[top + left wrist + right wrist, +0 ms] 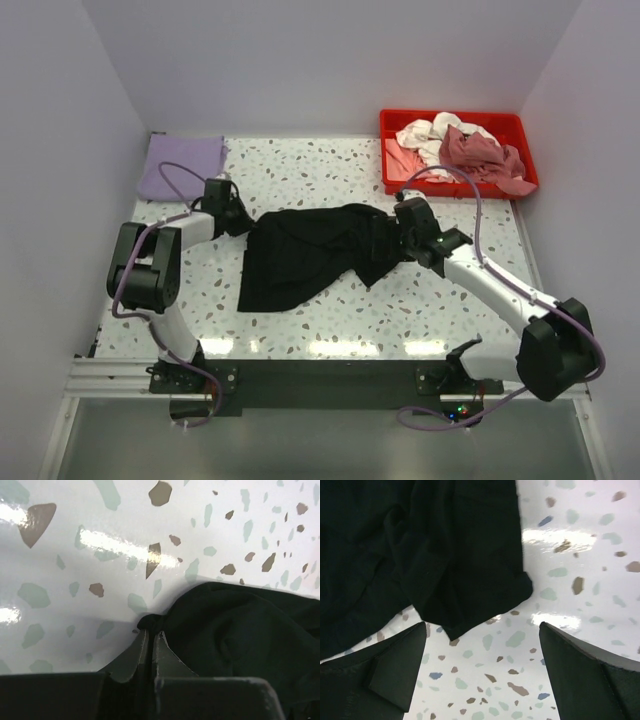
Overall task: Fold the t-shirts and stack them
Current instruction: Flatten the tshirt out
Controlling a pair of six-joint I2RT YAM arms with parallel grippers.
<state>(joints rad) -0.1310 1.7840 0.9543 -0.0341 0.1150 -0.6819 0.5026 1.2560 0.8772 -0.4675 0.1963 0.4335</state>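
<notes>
My right gripper next moves down and sideways onto the black t-shirt's near corner, which lies below it and to its left in the top view.
The large black t-shirt point(310, 255) lies crumpled across the middle of the table. My left gripper point(240, 216) is at the shirt's left edge. In the left wrist view that gripper point(151, 630) is shut on a small bunched fold of the black t-shirt point(240, 630). My right gripper point(402, 236) hovers over the shirt's right end. In the right wrist view it point(482, 625) stands open, a corner of the black cloth point(420, 545) just ahead of the fingers and nothing between them. A folded lavender t-shirt point(180, 166) lies at the back left.
A red tray point(450, 116) at the back right holds a white shirt point(425, 133), a dusty-rose one point(482, 155) and a pale pink one point(403, 160) in a loose heap. White walls close in the table on three sides.
</notes>
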